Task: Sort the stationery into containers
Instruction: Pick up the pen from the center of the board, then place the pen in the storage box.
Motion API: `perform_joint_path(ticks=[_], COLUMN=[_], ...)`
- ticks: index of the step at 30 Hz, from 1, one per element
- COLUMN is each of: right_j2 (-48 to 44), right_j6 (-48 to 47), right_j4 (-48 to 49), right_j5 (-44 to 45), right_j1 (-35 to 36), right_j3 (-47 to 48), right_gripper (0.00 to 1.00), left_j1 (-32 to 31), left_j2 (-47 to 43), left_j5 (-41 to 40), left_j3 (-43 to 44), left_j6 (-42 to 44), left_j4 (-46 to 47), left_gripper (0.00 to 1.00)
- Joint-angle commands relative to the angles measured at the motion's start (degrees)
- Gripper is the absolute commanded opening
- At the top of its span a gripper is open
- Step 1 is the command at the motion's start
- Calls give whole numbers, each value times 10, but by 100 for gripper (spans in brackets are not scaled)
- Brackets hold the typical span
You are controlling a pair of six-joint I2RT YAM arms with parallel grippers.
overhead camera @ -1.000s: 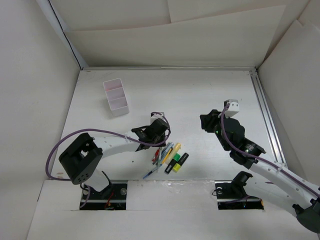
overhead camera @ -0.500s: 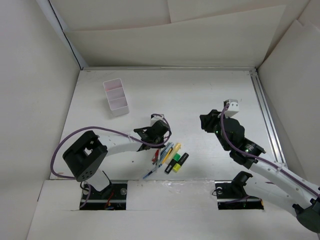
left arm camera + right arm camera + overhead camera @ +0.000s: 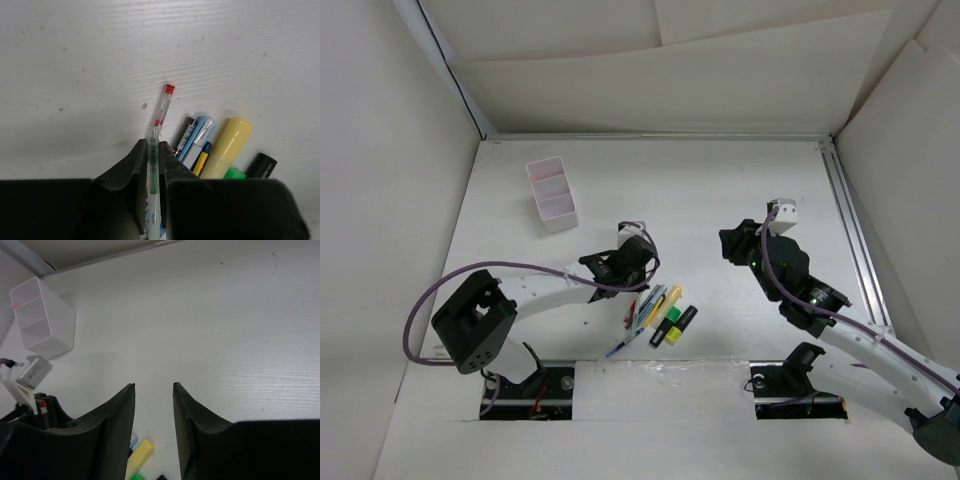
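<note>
The container's far section (image 3: 545, 169) stands open. My left gripper needs to rise and swing outward, to the left in the top view, over that section to let go of the clear pen.
In the left wrist view my left gripper (image 3: 153, 144) is shut on a clear pen with green ink (image 3: 152, 170), which lies straight between the jaws just above the table. Ahead of it lies a red-capped pen (image 3: 163, 105). To its right are blue and grey pens (image 3: 197, 137), a yellow highlighter (image 3: 227, 147) and a green highlighter (image 3: 234, 173). From above, the pile of stationery (image 3: 660, 310) sits near the front edge, with my left gripper (image 3: 636, 274) at its left end. The white container (image 3: 552, 195) stands far left. My right gripper (image 3: 153, 386) hangs open and holds nothing, right of the pile.
The container (image 3: 42, 315) shows upright with its dividers, at the far left of the right wrist view. White walls enclose the table on three sides. A metal rail (image 3: 850, 220) runs along the right edge. Bare tabletop lies between the pile and the container.
The left jaws have closed onto the green-ink pen, and the left arm's elbow has shifted slightly left. The right arm has not moved.
</note>
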Motion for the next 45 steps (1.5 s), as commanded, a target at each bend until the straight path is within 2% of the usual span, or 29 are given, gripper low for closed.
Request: perform_joint_path(ticks=[1, 6, 11, 13, 17, 18, 21, 24, 28, 30, 34, 41, 45], right_j2=[-3, -3, -3, -3, -3, -3, -3, 9, 9, 9, 9, 9, 9], right_j6=[1, 1, 1, 1, 1, 1, 1, 1, 1, 1, 1, -4, -4], right_j4=[14, 14, 14, 14, 14, 14, 14, 19, 19, 19, 24, 24, 29], right_j5=[-6, -6, -6, -6, -6, -6, -11, -11, -16, -16, -21, -27, -27], right_j1=[-4, -4, -4, -4, -4, -4, -4, -4, -4, -4, -4, -4, -4], right_j3=[12, 12, 12, 12, 12, 12, 12, 12, 12, 12, 12, 12, 12], right_gripper=[42, 42, 42, 42, 42, 42, 42, 42, 42, 42, 42, 42, 42], left_j1=[-4, 4, 74, 104, 198, 240, 314, 374, 421, 426, 426, 426, 426], left_j2=[-62, -93, -110, -110, -68, -36, 34, 87, 145, 167, 197, 236, 243], left_j5=[-34, -91, -142, -190, -245, -245, -228, -221, -215, -248, -288, -320, -328], left_j3=[42, 83, 94, 110, 148, 161, 243, 313, 397, 441, 470, 475, 453], left_j6=[4, 4, 4, 10, 17, 18, 25, 45, 74, 118, 204, 303, 323], left_j4=[-21, -13, 74, 109, 185, 200, 200, 210, 216, 222, 264, 330, 362], left_gripper=[0, 0, 0, 0, 0, 0, 0, 0, 0, 0, 0, 0, 0])
